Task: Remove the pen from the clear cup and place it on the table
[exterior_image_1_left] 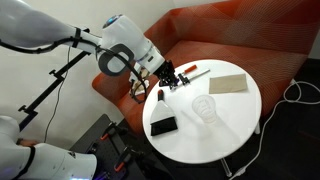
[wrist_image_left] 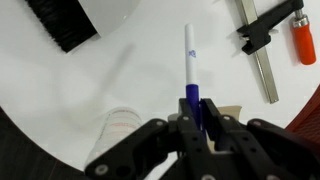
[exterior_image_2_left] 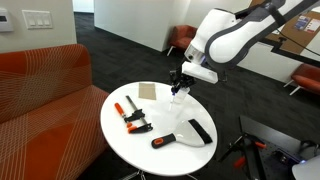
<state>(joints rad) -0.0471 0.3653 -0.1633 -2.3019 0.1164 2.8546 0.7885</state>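
Observation:
The pen should go down next onto the bare tabletop between the clear cup and the orange-handled clamp. My gripper is above that empty patch (exterior_image_1_left: 184, 97) (wrist_image_left: 168, 66) and needs to lower the pen there and release it.
My gripper (wrist_image_left: 198, 108) is shut on the pen (wrist_image_left: 190, 60), a slim stick with a blue end in the jaws and a white barrel pointing away over the table (wrist_image_left: 120, 70). The clear cup (wrist_image_left: 118, 125) stands on the table left of the jaws, apart from the pen. In both exterior views the gripper (exterior_image_1_left: 172, 75) (exterior_image_2_left: 181, 82) hangs above the round white table (exterior_image_1_left: 235, 115) (exterior_image_2_left: 120, 140), near the clear cup (exterior_image_1_left: 205, 107) (exterior_image_2_left: 178, 103). The pen can be seen in the second, its white barrel pointing down below the jaws.
A black-bristled brush (exterior_image_1_left: 163, 126) (exterior_image_2_left: 199, 130) (wrist_image_left: 62, 22) lies on the table. An orange-handled clamp (exterior_image_2_left: 133, 115) (wrist_image_left: 262, 40) and a flat tan sheet (exterior_image_1_left: 228, 82) (exterior_image_2_left: 148, 92) also lie there. The red-orange sofa (exterior_image_1_left: 240, 45) (exterior_image_2_left: 40, 85) stands behind.

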